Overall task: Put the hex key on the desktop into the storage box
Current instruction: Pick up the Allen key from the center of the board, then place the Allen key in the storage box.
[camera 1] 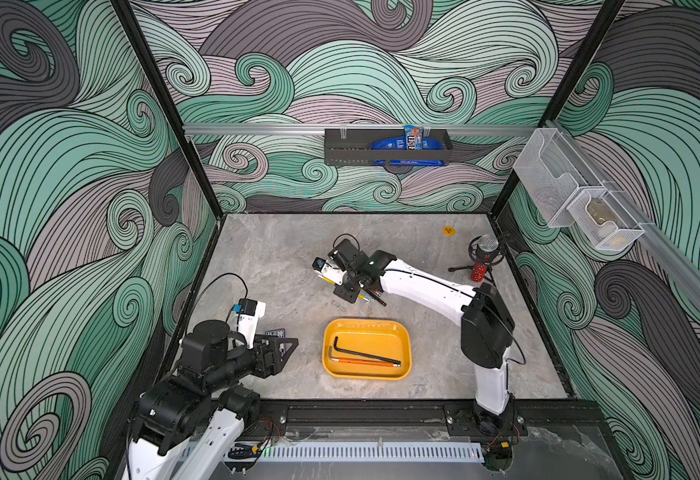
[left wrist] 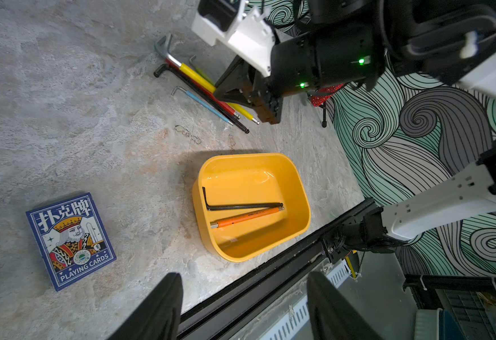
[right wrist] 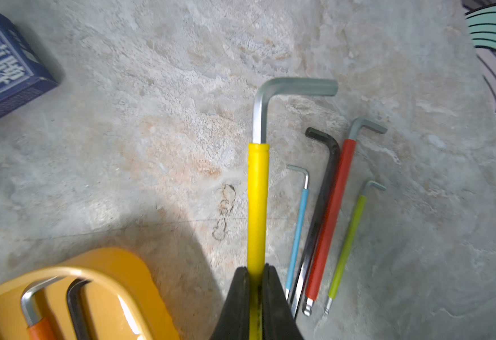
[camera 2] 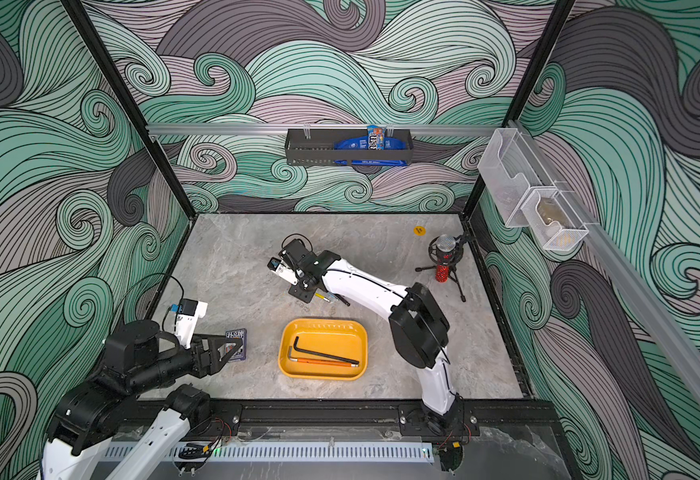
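The storage box [camera 1: 367, 322] already holds the orange-sleeved and black keys. My right gripper will move back over that pair, go down and let go of the long arm.
The yellow-orange storage box [camera 1: 367, 322] [left wrist: 299, 188] sits on the grey desktop [camera 1: 281, 257] near its front edge. An orange-sleeved hex key [left wrist: 246, 217] and a black one [left wrist: 240, 206] lie inside it. My right gripper [right wrist: 256, 282] [camera 1: 346, 293] is shut on the long arm of a yellow-sleeved hex key [right wrist: 258, 191], just behind the box. Beside it on the desktop lie blue [right wrist: 298, 235], black [right wrist: 320, 206], red [right wrist: 332, 220] and green [right wrist: 348, 238] hex keys. My left gripper [left wrist: 245, 309] [camera 1: 288, 347] is open with nothing between its fingers, left of the box.
A blue playing-card pack [left wrist: 70, 241] lies under my left gripper. Faint chain-like marks stain the desktop between the keys and the box. A microphone on a tripod [camera 1: 483, 259] stands at the back right. A black wall basket [camera 1: 385, 145] and white mesh bins [camera 1: 580, 208] hang on the walls.
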{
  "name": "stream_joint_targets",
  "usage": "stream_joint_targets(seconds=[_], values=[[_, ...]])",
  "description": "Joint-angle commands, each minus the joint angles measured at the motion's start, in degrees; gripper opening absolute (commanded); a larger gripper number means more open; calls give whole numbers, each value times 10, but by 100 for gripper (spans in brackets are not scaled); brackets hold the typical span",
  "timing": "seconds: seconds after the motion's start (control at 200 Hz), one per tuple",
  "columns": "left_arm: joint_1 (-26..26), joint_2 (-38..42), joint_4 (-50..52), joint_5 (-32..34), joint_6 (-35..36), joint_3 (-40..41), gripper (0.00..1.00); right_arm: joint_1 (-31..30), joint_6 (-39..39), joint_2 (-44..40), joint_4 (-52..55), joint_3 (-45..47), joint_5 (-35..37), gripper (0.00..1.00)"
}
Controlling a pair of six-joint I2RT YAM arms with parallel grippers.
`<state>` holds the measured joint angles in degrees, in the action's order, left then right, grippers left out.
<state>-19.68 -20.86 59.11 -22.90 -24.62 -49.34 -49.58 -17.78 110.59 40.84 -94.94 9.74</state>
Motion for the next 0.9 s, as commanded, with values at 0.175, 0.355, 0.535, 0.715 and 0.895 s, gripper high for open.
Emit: stream_joint_targets(seconds=[0.175, 0.355, 0.535, 0.715, 0.895], values=[[-2, -1, -16, 11, 2, -3, 70, -14, -14, -160, 5, 159, -59, 0], [-2, -2, -21, 15, 4, -1, 70, -47, -20, -235, 6, 247, -78, 0], [-2, -2, -21, 18, 4, -4, 70, -76, 1, -271, 5, 309, -86, 0], [-3, -3, -22, 19, 1, -7, 70, -100, -1, -260, -31, 353, -83, 0], [-3, -3, -21, 19, 1, -8, 69, -99, -5, -214, -59, 369, -69, 0]])
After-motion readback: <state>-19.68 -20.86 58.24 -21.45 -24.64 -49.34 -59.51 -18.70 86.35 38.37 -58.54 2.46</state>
